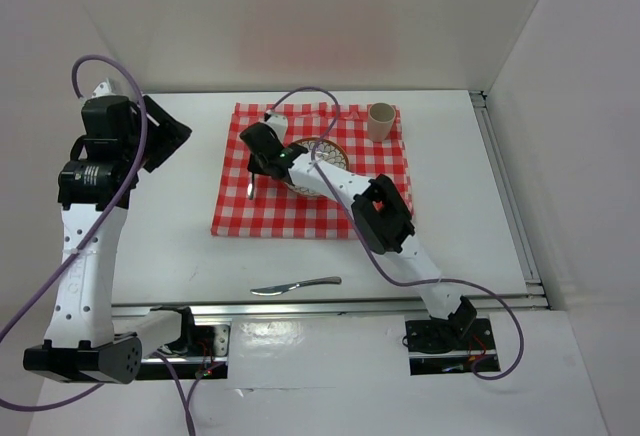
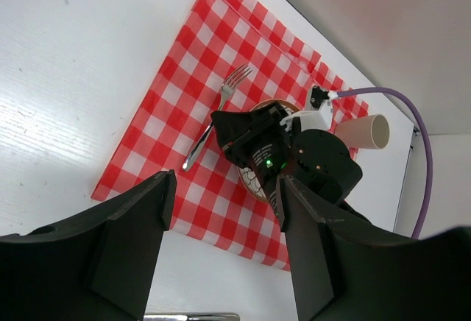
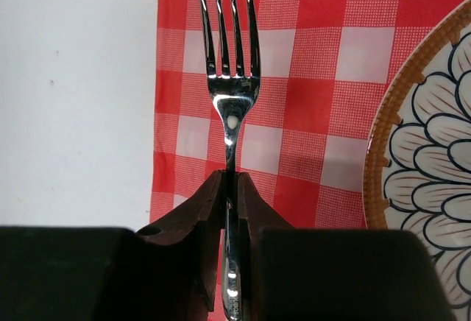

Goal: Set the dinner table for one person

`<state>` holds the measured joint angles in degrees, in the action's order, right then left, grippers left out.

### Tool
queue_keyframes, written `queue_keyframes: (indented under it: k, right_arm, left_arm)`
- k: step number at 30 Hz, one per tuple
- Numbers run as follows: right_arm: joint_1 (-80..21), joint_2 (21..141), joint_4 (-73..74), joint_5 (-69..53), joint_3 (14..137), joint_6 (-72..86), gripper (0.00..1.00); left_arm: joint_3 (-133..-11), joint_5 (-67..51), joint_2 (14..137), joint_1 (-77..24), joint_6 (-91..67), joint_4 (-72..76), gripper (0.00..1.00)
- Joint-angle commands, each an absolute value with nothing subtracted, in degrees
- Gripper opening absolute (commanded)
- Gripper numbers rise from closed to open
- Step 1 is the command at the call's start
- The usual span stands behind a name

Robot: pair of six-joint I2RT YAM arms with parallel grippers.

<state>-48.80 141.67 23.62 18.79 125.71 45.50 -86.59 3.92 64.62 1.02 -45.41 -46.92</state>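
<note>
Next, my right gripper lowers, eases slightly toward the plate's rim, and releases, since a wide piece of cloth separates the raised fork from the plate (image 1: 328,144).
A red-and-white checked cloth (image 1: 240,211) lies on the white dinner table (image 1: 170,236). On it sits a brown-rimmed patterned plate (image 1: 328,144), half hidden under my right arm, and a beige cup (image 1: 381,121) at the far right corner. My right gripper (image 1: 262,161) is shut on the handle of a silver fork (image 3: 230,78), just left of the plate (image 3: 419,181), tines pointing away. A knife (image 1: 295,285) lies on the bare table near the front edge. My left gripper (image 1: 165,136) hangs open and empty, high at the left.
White walls close off the back and right side of the table. A metal rail (image 1: 510,196) runs along the right edge. In the left wrist view the fork (image 2: 221,104), the cup (image 2: 364,131) and the knife's handle (image 2: 191,316) show past the fingers (image 2: 147,218).
</note>
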Motion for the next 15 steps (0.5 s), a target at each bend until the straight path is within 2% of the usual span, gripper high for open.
queue_keyframes:
  k: [1, 15]
  right_arm:
    - [-47.6, 142.6, 22.8, 21.2, 129.6, 48.9, 0.0]
    - [-45.9, 145.1, 22.9, 16.8, 130.6, 49.5, 0.0]
  left_arm:
    - [-86.5, 3.7, 63.5, 1.5, -45.4, -46.0, 0.73]
    - [-87.0, 4.7, 64.6, 1.5, -44.2, -46.5, 0.73]
